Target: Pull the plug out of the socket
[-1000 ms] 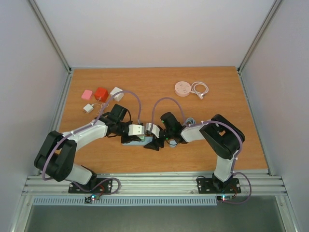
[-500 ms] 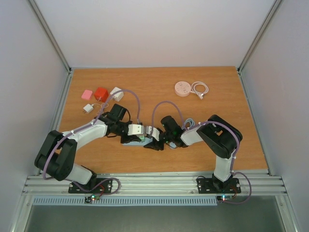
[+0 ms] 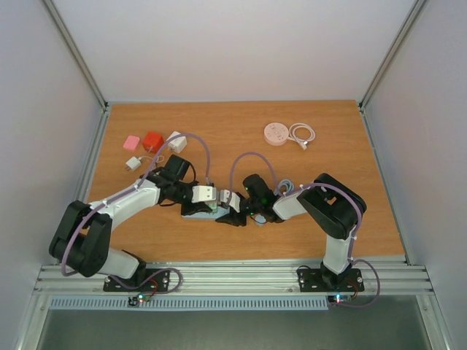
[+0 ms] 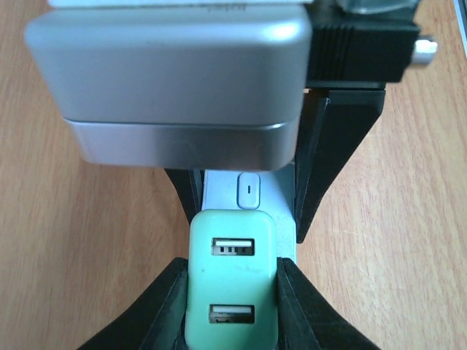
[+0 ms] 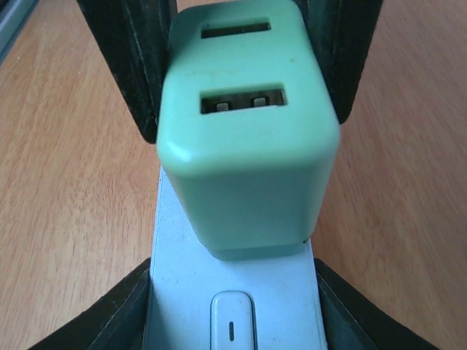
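Note:
The left gripper should next pull the plug up, carry it to the side and down, and let go of it, because the open table is to the plug's left in the top view.
A mint-green two-port USB plug (image 4: 232, 281) stands in a pale blue socket strip (image 5: 233, 292) on the wooden table. My left gripper (image 4: 232, 292) is shut on the plug, one black finger (image 4: 157, 306) on each side. My right gripper (image 5: 233, 306) is shut on the strip beside its switch, with its fingers (image 5: 120, 313) against the strip's long sides. In the right wrist view the plug (image 5: 244, 146) sits with its base against the strip's face. In the top view both grippers meet over the strip (image 3: 198, 212) at the table's near middle.
Pink (image 3: 131, 142), red (image 3: 152, 141) and white (image 3: 176, 141) chargers lie at the back left, with a small white one (image 3: 132, 163) nearer. A round white socket (image 3: 276, 133) and a coiled white cable (image 3: 301, 133) lie at the back right. The strip's cable (image 3: 286, 185) loops by the right arm.
My right gripper has closed on the strip. My left gripper has stayed on the plug, shifting slightly.

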You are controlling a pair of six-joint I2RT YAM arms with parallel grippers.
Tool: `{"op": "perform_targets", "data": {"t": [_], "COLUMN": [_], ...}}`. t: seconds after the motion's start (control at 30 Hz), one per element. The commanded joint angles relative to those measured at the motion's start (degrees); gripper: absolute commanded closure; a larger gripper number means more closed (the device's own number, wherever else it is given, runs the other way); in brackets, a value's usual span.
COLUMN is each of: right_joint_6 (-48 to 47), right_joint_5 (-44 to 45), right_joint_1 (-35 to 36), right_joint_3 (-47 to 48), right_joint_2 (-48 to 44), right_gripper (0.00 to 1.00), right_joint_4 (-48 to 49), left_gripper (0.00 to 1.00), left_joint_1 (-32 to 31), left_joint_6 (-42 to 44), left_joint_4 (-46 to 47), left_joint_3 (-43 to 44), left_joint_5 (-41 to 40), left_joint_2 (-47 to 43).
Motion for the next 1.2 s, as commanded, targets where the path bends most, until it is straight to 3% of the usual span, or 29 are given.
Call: {"op": "perform_targets", "data": {"t": [0.0, 0.13, 0.33, 0.6, 0.8, 0.97, 1.17], "right_joint_6": [-0.42, -0.40, -0.69, -1.21, -0.80, -0.69, -0.77], "right_joint_5": [3.18, 3.56, 4.23, 4.14, 4.31, 4.57, 4.75], "right_joint_1": [0.28, 0.28, 0.23, 0.26, 0.28, 0.26, 0.22], "right_joint_3": [0.20, 0.79, 0.55, 0.54, 1.33, 1.78, 1.78], "right_joint_2": [2.97, 3.65, 3.64, 3.75, 4.47, 4.87, 4.96], "right_gripper": [0.86, 0.88, 0.89, 0.90, 0.90, 0.90, 0.91], "right_joint_4": [-3.38, -3.91, -3.55, -3.90, -4.74, -5.20, -5.29], "left_gripper": [0.85, 0.85, 0.87, 0.88, 0.88, 0.88, 0.88], "left_joint_1": [-0.60, -0.68, -0.07, 0.18, -1.30, -1.36, 0.46], "left_joint_6": [1.32, 1.75, -2.54, -3.48, 4.54, 5.38, -1.87], "left_joint_4": [4.51, 4.20, -1.33, -1.45, 1.07, 3.82, 4.08], "left_joint_3": [-0.50, -1.17, 3.19, 4.26, -1.52, -4.45, -1.58], "left_joint_5": [5.72, 4.37, 11.10, 13.32, 6.86, 4.23, 10.13], "left_joint_2": [-5.68, -5.65, -0.97, -0.65, -4.78, -7.53, -5.95]}}
